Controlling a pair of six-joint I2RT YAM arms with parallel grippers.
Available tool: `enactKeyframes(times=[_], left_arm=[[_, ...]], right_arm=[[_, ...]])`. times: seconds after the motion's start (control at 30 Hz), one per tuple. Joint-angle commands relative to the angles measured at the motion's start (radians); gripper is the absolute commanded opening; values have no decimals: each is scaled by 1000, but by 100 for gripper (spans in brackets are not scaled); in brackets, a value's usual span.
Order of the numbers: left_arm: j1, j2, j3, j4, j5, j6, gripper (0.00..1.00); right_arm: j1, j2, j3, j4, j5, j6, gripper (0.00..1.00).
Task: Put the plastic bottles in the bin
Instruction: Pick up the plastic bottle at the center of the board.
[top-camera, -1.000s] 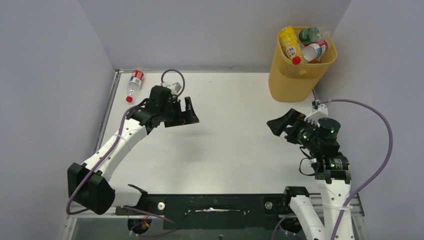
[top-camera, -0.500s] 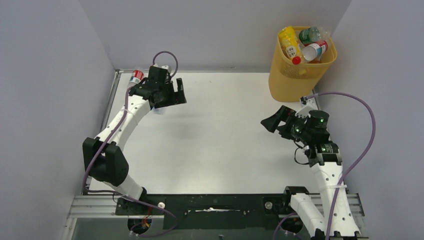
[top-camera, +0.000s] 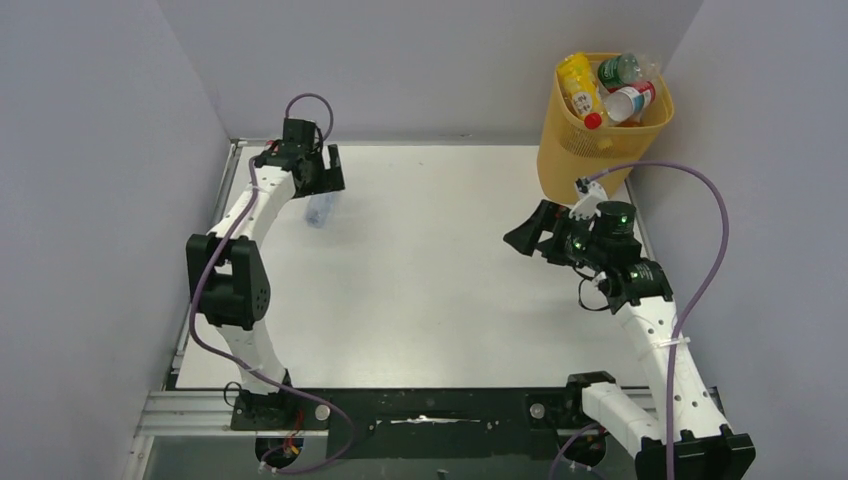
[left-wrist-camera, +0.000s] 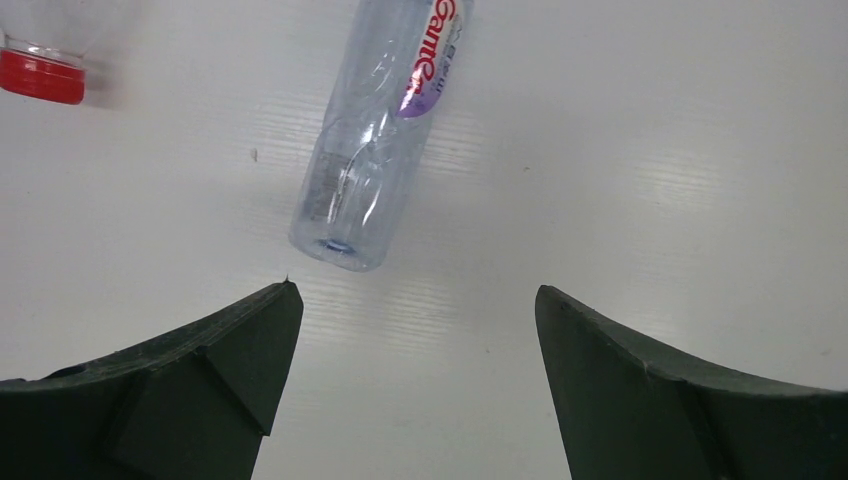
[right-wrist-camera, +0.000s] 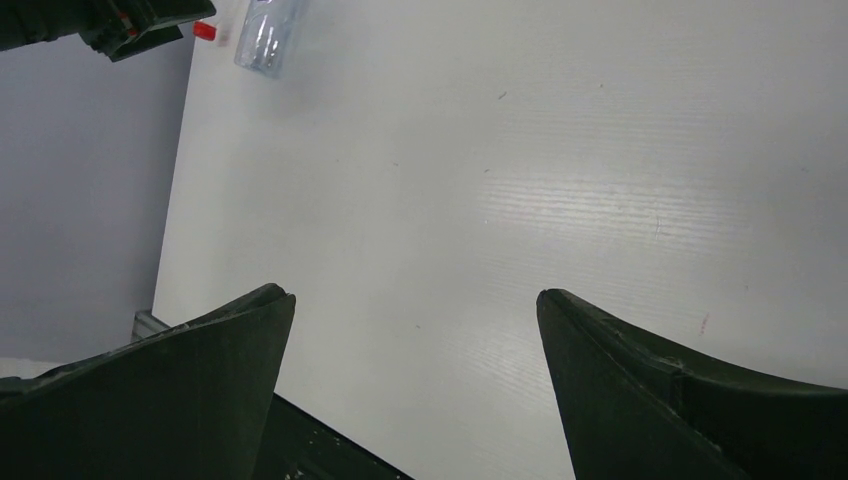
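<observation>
The clear bottle's base end lies nearest the open fingers, so the robot's left gripper needs to go down onto that end next and close across the bottle's sides.
A clear plastic bottle (left-wrist-camera: 375, 140) with a purple-and-red label lies on the white table, its base just ahead of my left gripper (left-wrist-camera: 415, 290). That gripper is open and holds nothing. From above, this bottle (top-camera: 320, 210) lies beside the left gripper (top-camera: 322, 180) near the table's back left corner. The red cap (left-wrist-camera: 40, 75) of another bottle shows at the left wrist view's top left edge. The yellow-orange bin (top-camera: 590, 150) stands at the back right with a yellow bottle (top-camera: 580, 85), a green one (top-camera: 620, 70) and a red-labelled one (top-camera: 632, 100) sticking out. My right gripper (top-camera: 522, 238) is open and empty over the table, left of the bin.
Grey walls close the table on the left, back and right. The right wrist view looks across bare white table (right-wrist-camera: 560, 160) toward the clear bottle (right-wrist-camera: 268, 35) and the left gripper (right-wrist-camera: 120, 25). A purple cable (top-camera: 715, 250) loops beside the right arm.
The left arm has swung toward the back left corner and now hides the red-labelled bottle there; a clear bottle shows beside its gripper. The right gripper has moved slightly left and away.
</observation>
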Motion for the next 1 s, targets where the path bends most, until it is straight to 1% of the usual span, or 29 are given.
enactKeyframes(times=[0.0,0.13,0.37,0.6,0.8,0.9,0.97], left_arm=[[36,50,46,57,-68,81,88],[58,100,64,56,-84,129,88],[59,162,75,62,-83,175,88],[59,220,50,95,-62,184,88],[60,280,56,117,-24,175,88],[60,303,66,124,-8,165,87],[59,315,72,123,-1,160,83]], right_arm=[[32,-10,31,54,42,-11,98],[35,-14,5,73,59,-2,98],[37,14,1,92,78,-5,98],[37,52,11,97,81,-9,98],[41,73,26,96,89,-11,98],[41,77,28,97,92,-7,98],[42,78,28,100,94,-2,98]])
